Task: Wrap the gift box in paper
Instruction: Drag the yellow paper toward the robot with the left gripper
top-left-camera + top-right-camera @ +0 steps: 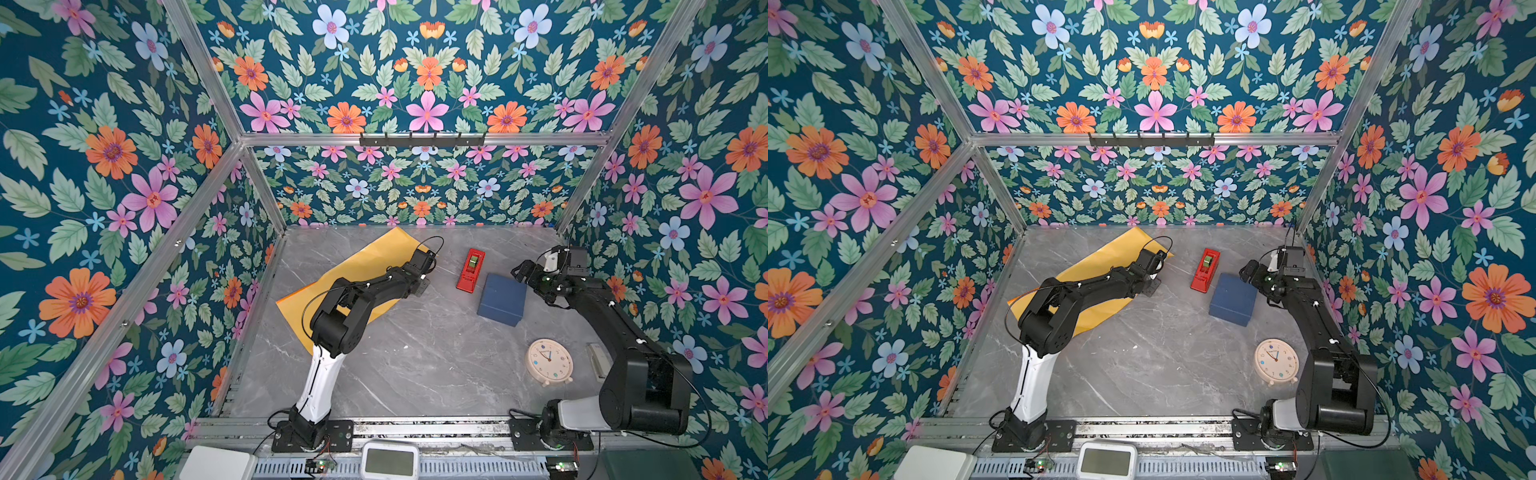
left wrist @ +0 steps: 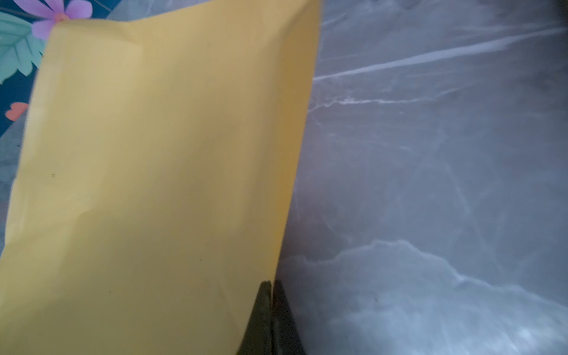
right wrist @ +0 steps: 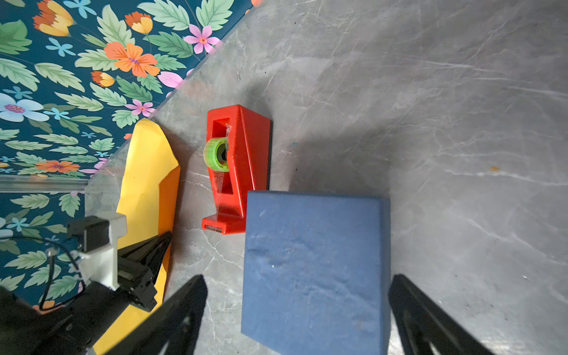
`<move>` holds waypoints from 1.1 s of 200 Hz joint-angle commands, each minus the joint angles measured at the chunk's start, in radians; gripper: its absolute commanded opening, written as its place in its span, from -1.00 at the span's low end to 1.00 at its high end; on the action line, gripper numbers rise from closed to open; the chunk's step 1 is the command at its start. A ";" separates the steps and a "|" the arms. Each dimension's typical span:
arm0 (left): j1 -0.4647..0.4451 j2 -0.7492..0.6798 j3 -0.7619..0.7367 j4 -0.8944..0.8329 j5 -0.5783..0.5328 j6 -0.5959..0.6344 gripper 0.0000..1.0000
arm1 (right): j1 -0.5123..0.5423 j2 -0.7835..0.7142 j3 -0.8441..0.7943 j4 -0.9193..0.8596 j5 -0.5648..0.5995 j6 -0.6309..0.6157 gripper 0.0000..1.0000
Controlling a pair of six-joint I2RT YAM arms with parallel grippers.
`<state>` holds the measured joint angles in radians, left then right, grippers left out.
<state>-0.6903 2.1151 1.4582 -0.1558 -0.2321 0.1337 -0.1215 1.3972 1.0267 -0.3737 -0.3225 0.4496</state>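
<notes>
My left gripper will next drag the paper's pinched edge back to the bare marble [image 1: 461, 369] beside the clock and release it there, as that marble lies back toward my base.
The paper [image 1: 365, 266] lies yellow face up at the table's far left, partly under my left arm. My left gripper [image 2: 272, 281] is shut on the paper's right edge. The right wrist view shows this left gripper [image 3: 166, 239] pinching that edge, which is raised a little, with the paper's [image 3: 147, 172] orange underside showing. The dark-blue gift box [image 1: 500, 299] sits flat on the table right of centre. My right gripper [image 3: 298, 276] is open by the box's far right corner. In that wrist view the gift box [image 3: 313, 261] shows between its spread fingers.
A red tape dispenser [image 1: 470, 270] with a green roll lies just left of the box, nearly touching its far corner. A round cream clock [image 1: 549, 360] lies at the near right beside my right arm. Floral walls enclose the grey marble table [image 1: 415, 353].
</notes>
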 commanded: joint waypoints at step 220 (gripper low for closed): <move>-0.579 -0.353 -0.483 -0.046 0.153 0.434 -1.00 | 0.000 0.003 0.078 -0.205 -0.014 -0.044 0.86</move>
<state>-1.2812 1.7657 0.9943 -0.1822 -0.0349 0.4999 -0.1215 1.3849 1.1080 -0.5652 -0.3431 0.4164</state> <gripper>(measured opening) 0.049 0.930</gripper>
